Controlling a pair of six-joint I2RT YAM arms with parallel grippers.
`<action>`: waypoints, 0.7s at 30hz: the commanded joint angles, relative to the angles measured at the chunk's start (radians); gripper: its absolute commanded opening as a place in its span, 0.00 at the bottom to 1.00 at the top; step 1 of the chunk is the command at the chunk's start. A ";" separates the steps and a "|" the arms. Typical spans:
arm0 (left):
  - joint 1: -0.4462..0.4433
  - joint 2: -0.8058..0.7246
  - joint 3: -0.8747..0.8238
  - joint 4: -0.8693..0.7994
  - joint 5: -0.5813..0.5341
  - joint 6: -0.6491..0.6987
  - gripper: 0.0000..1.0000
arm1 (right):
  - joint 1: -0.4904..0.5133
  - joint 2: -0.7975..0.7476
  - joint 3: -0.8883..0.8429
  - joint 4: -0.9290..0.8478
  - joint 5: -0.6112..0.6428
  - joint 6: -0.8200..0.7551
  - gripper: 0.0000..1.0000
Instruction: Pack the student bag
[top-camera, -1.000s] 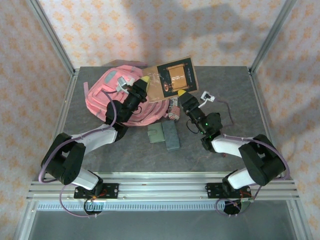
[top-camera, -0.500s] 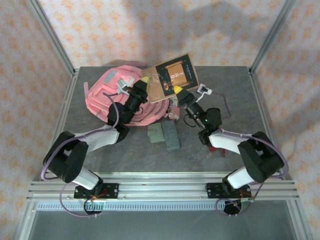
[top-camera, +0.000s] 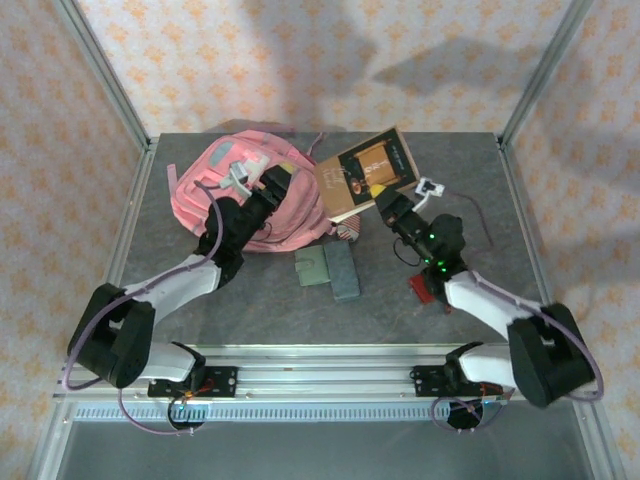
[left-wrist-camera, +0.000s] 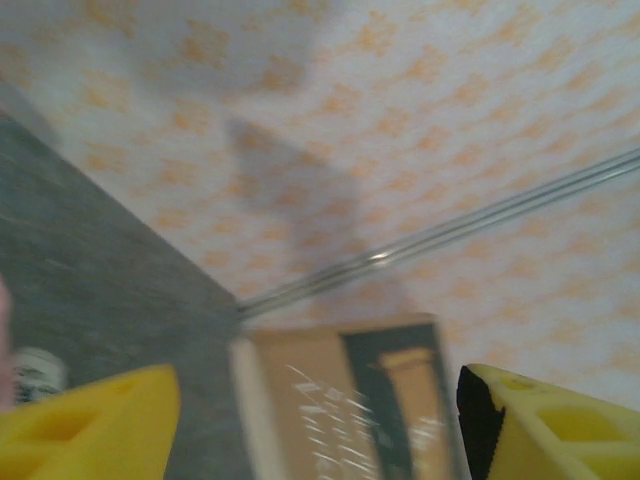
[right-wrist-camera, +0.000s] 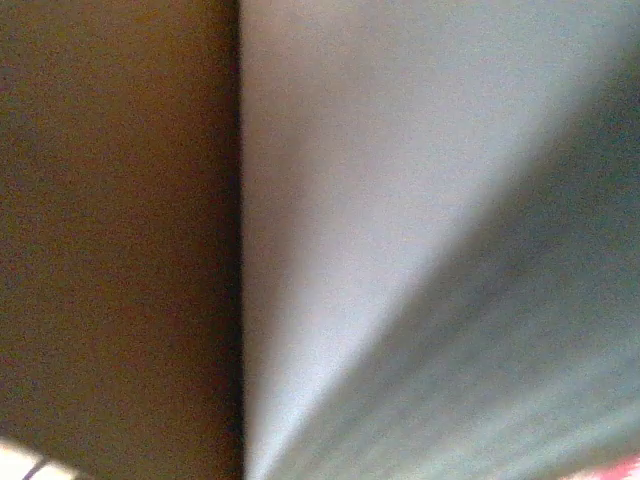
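The piped fold on the student bag's book side lies below my left gripper. My gripper will next tilt downward from facing the wall and lower onto that fold.
The student bag, a large pink backpack, lies at the table's back left. Over its right side hovers my left gripper, open and holding nothing. In the left wrist view its yellow fingers stand wide apart around the gap, with the blurred brown book beyond them. The book is tilted up to the right of the bag. My right gripper is shut on the book's near edge. The right wrist view is pressed close to the brown cover and the pale page edge.
A green wallet and a grey case lie side by side at the table's middle. A small red thing lies by the right forearm. A striped item sits below the book.
My left gripper has opened, let go of the book and drawn back over the bag. My right gripper has shut on the book and carried it to the right.
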 joint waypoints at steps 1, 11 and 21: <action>0.000 0.013 0.161 -0.492 0.001 0.339 0.76 | -0.032 -0.172 -0.011 -0.187 0.027 -0.155 0.00; -0.045 0.433 0.729 -1.246 -0.334 0.784 0.72 | -0.069 -0.361 0.011 -0.538 0.051 -0.287 0.00; -0.109 0.655 0.852 -1.328 -0.604 0.904 0.78 | -0.069 -0.393 -0.009 -0.546 0.039 -0.277 0.00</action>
